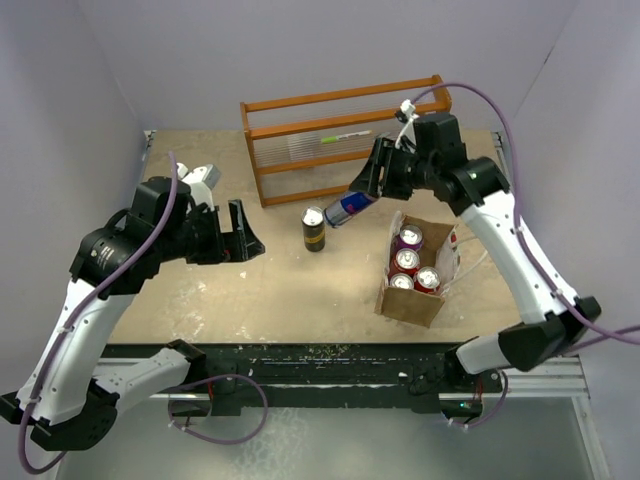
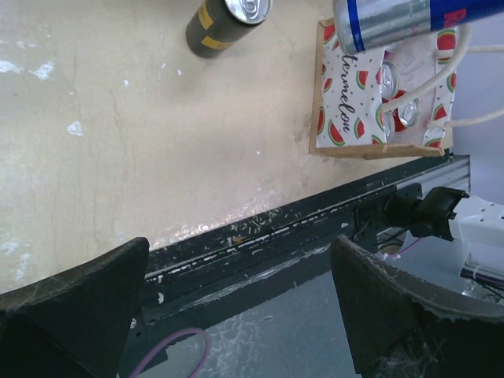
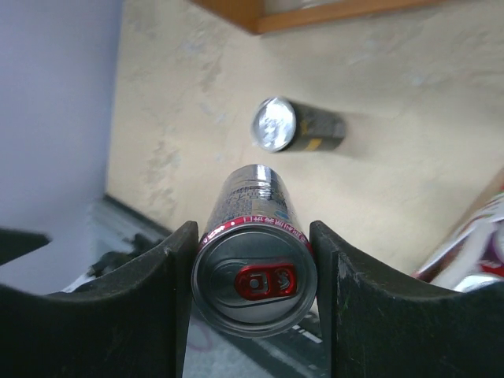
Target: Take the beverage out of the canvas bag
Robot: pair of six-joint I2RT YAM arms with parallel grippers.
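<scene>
The robot's right gripper will turn the tilted can upright and lower it onto the tabletop on the dark can's bag side (image 1: 343, 248) (image 3: 390, 140) to let go of it, because that spot is clear.
The tan canvas bag (image 1: 412, 300) stands at the table's front right with four cans (image 1: 408, 260) upright in it; its watermelon-print lining shows in the left wrist view (image 2: 340, 118). My right gripper (image 1: 368, 190) is shut on a silver-blue beverage can (image 1: 348, 208), held tilted in the air left of the bag. In the right wrist view the can (image 3: 253, 276) sits top-first between the fingers (image 3: 161, 291). My left gripper (image 1: 240, 232) is open and empty at the left.
A dark can with a yellow band (image 1: 314, 229) stands upright mid-table, also seen in the right wrist view (image 3: 295, 126) and the left wrist view (image 2: 224, 24). An orange wooden rack (image 1: 340, 135) stands at the back. The table's black front rail (image 2: 260, 236) lies below the left gripper.
</scene>
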